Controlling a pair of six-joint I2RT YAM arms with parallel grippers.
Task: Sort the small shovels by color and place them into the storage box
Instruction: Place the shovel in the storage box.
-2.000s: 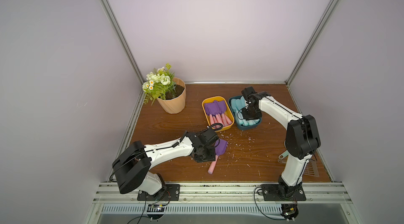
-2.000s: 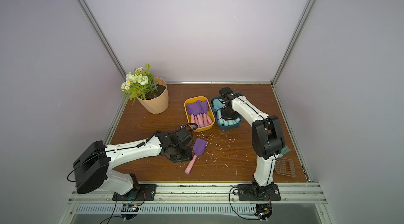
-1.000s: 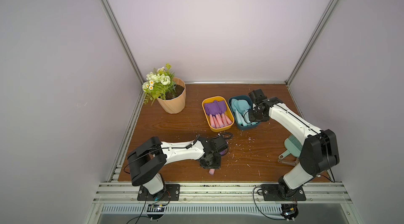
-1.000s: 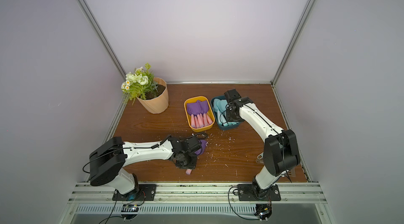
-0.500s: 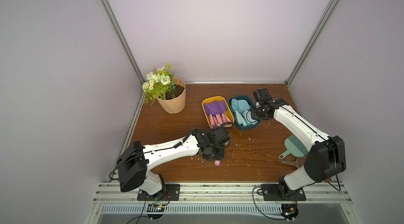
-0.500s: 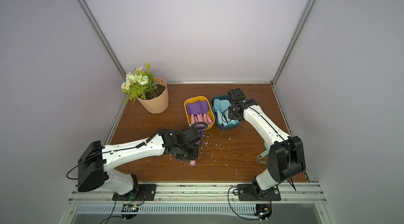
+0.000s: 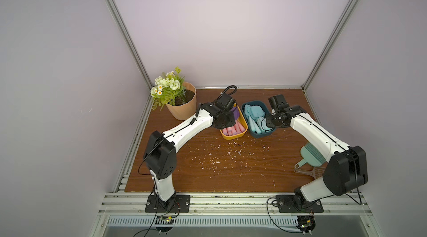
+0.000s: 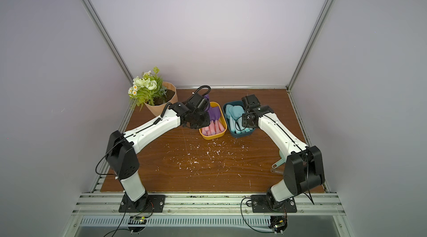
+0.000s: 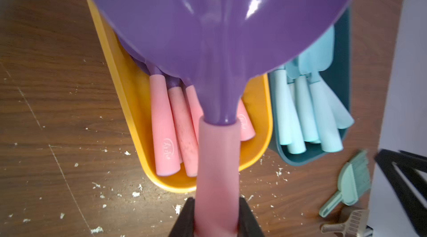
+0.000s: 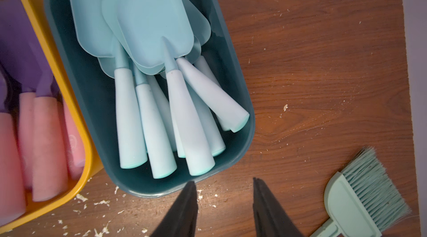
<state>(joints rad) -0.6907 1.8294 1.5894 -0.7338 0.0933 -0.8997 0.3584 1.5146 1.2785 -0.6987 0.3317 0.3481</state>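
I will lower my left gripper toward the pink handles in the yellow box next and let go of its purple shovel, because the matching purple shovels are there.
My left gripper is shut on the pink handle of a purple shovel. It holds the shovel over the yellow box, blade pointing toward the back. Several purple shovels with pink handles lie in that yellow box. Beside it, the teal box holds several aqua shovels. Both top views show the two boxes side by side. My right gripper is open and empty, just off the teal box's near end above the bare table.
A potted flower plant stands at the back left, close to my left arm. A green brush and a brown slotted scoop lie at the right edge by my right arm. White crumbs are scattered over the wooden table.
My left gripper lifted the purple shovel off the front of the table and carried it back over the yellow box. My right gripper drew back from inside the teal box.
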